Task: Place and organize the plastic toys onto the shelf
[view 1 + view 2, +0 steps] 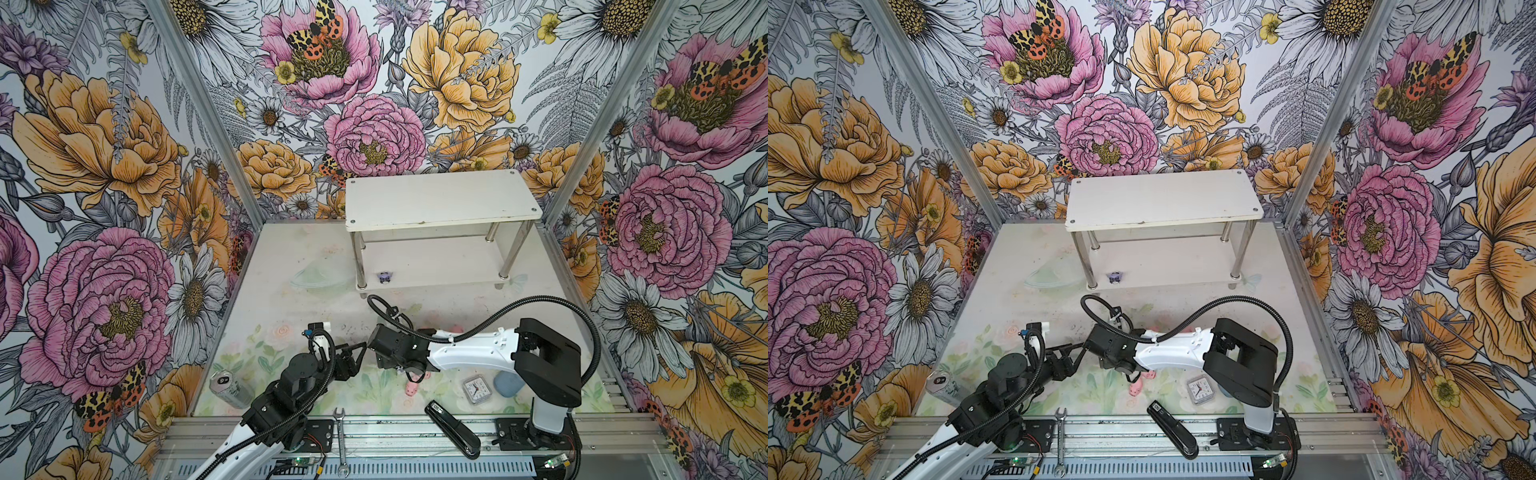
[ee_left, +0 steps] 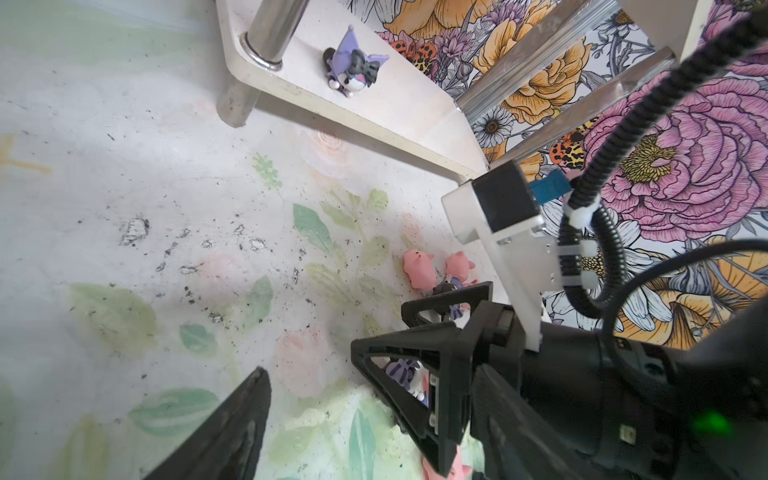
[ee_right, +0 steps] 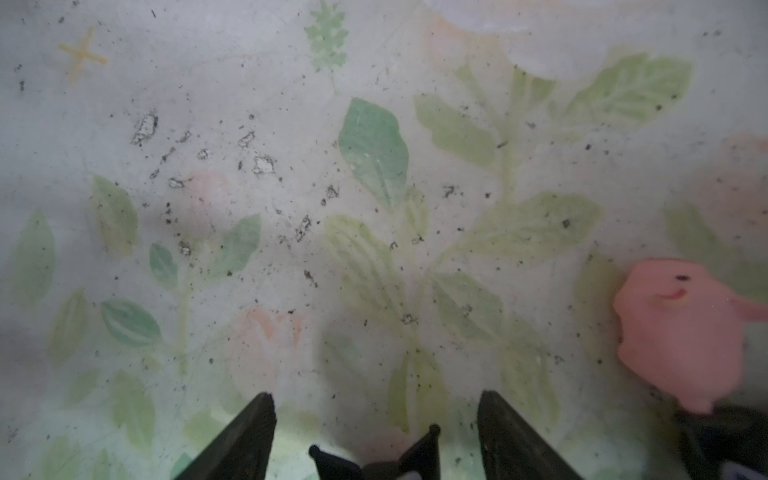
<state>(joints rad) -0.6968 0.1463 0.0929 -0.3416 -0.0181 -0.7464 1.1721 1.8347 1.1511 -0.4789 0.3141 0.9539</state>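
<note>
Next, my right gripper stays low over the mat and closes its fingers around the figurine's black-eared head, because the pointed ears already stand between its open fingers.
The white two-tier shelf stands at the back; one purple-black figurine sits on its lower tier near the left leg. My right gripper points down at the mat and is open, with the pointed black ears of a figurine between its fingers. A pink pig lies just beside it. In a top view pigs show under the right wrist. My left gripper is open and empty, close to the right gripper's fingers. Two pigs lie beyond them.
A can stands at the front left. A small clock, a blue object and a black stapler are at the front right. A wrench rests on the front rail.
</note>
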